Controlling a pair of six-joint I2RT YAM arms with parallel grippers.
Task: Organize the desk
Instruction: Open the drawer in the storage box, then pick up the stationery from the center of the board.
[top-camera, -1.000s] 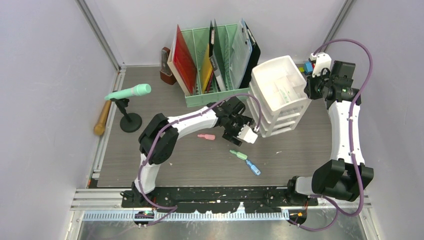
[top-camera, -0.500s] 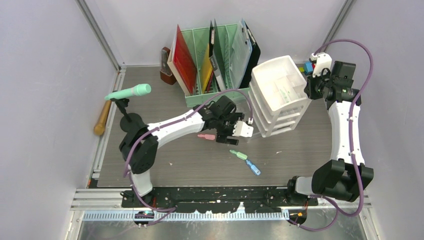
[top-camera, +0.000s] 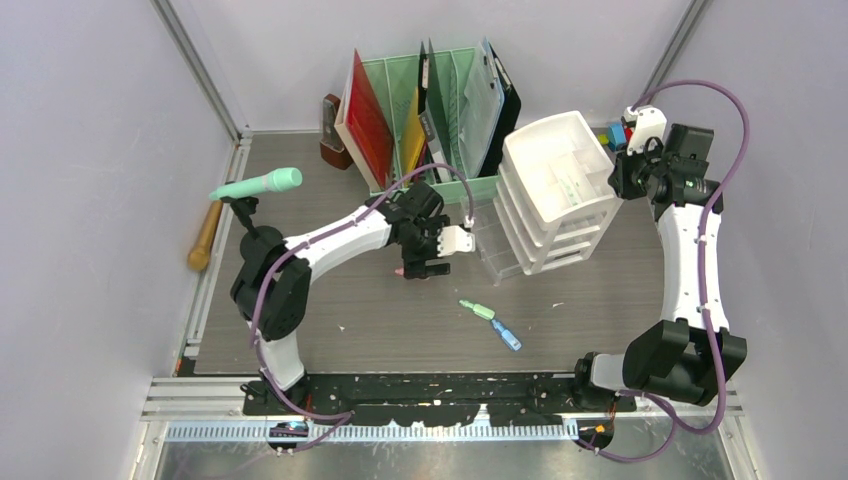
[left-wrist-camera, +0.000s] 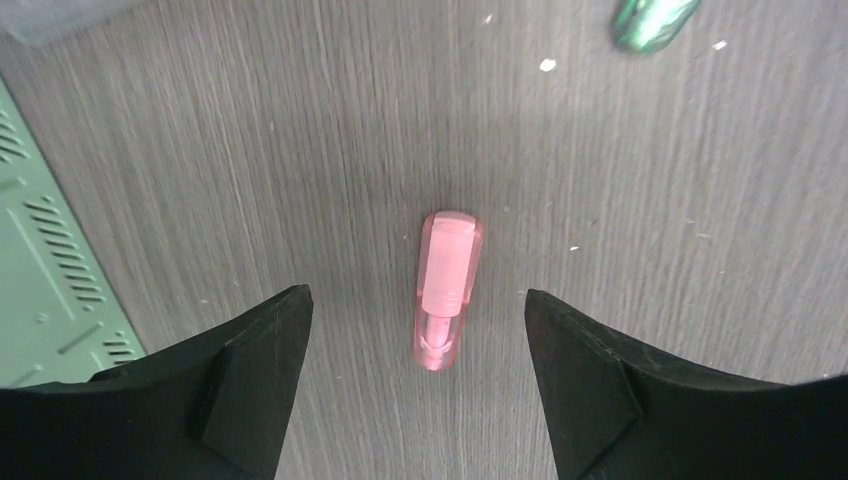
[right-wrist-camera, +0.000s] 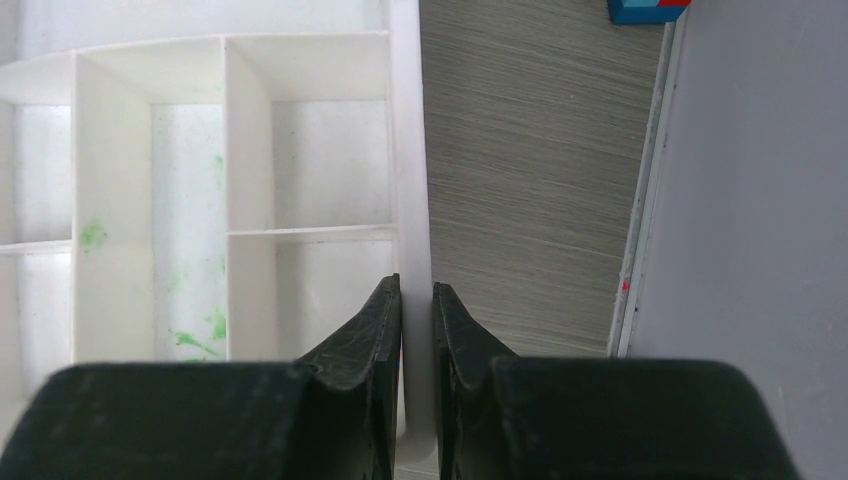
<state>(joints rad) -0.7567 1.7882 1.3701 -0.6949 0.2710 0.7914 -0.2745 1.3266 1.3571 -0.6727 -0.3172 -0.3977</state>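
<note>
The pink capped marker (top-camera: 407, 274) (left-wrist-camera: 444, 291) is on the desk, still below the fingers of my left gripper. My left gripper needs to lower to the marker and close on its sides.
The desk (top-camera: 380, 330) is a grey wood-grain top. A pink capped marker (left-wrist-camera: 445, 290) lies flat on it, its near end between the tips of my left gripper (left-wrist-camera: 415, 298), which is open and not touching it. From above, the left gripper (top-camera: 420, 268) hangs over the marker (top-camera: 402, 271), just in front of the mint file rack. My right gripper (right-wrist-camera: 416, 285) is shut on the right rim of the white drawer unit's (right-wrist-camera: 405, 120) top tray; from above the right gripper (top-camera: 617, 175) sits at the unit's (top-camera: 555, 185) right side.
A green marker (top-camera: 478, 309) and a blue marker (top-camera: 506, 334) lie right of centre. The mint file rack (top-camera: 430, 110) with folders stands at the back. A mint microphone on a stand (top-camera: 258, 185) and a wooden handle (top-camera: 205, 235) are at the left. A blue block (top-camera: 615, 132) sits behind the drawers.
My left arm has swung left, from the front of the drawer unit to above the pink marker. The right arm has not moved.
</note>
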